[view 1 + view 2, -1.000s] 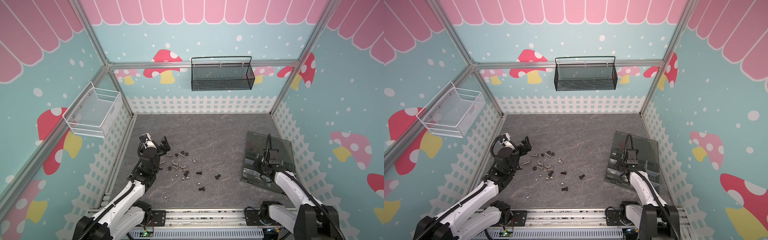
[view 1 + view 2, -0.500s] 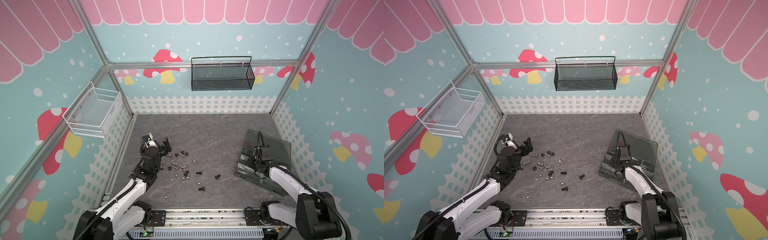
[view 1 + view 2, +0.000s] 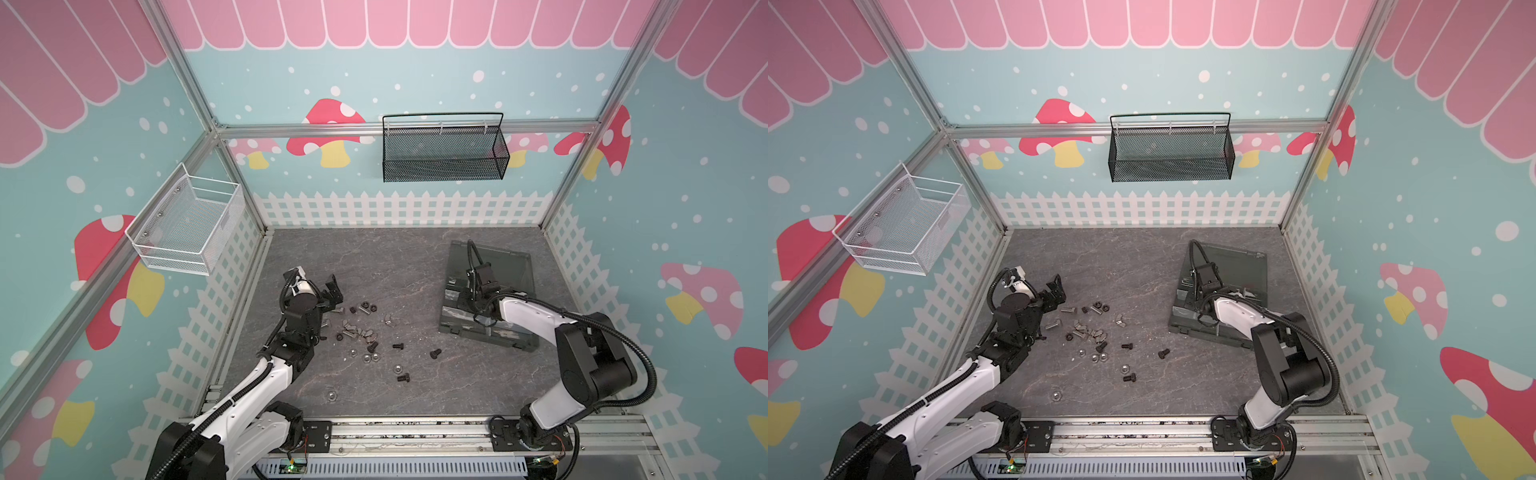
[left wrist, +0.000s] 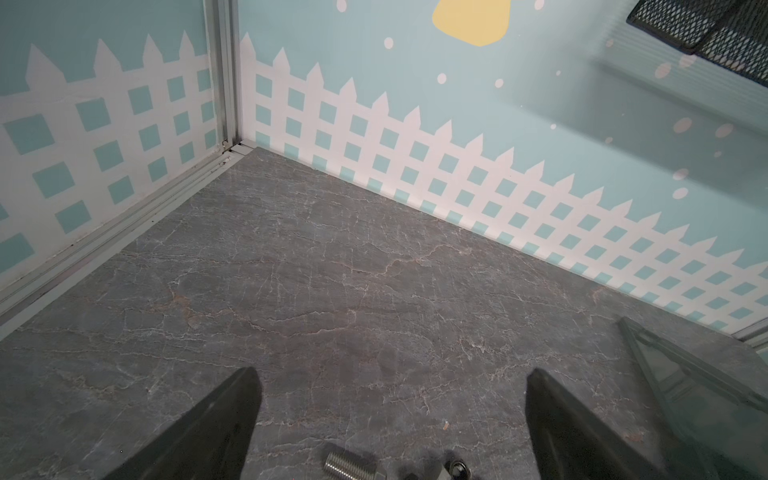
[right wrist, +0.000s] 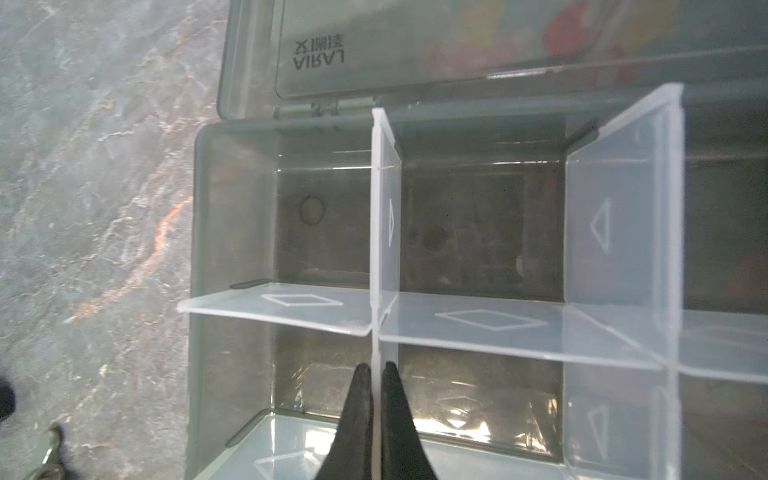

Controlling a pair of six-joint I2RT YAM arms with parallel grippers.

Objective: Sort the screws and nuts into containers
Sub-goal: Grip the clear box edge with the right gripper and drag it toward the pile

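The organizer box [image 3: 511, 270] is crooked and apart from the screws, so my right gripper should next drag it by its divider onto bare floor beside the pile and release.
Black and silver screws [image 3: 435, 353] and nuts [image 3: 368, 307] lie scattered on the grey floor left of centre in both top views. My left gripper [image 3: 328, 293] hovers open at the pile's far left end, with one silver screw [image 4: 349, 465] and a nut [image 4: 457, 469] just below its spread jaws [image 4: 392, 376]. On the right stands the dark grey organizer box [image 3: 511, 270] with its lid open. Its containers [image 5: 324, 220] look empty. My right gripper [image 5: 377, 368] is shut on a clear divider [image 5: 384, 232] inside the box, near its left side.
A black mesh basket [image 3: 444, 153] hangs on the back wall and a white wire basket [image 3: 187, 226] on the left wall. Fence-printed walls close in the floor. A lone silver nut [image 3: 331, 395] lies near the front rail.
The organizer box has slid left toward the pile, with my right gripper shut on its divider. My left gripper has shifted slightly and stays open.
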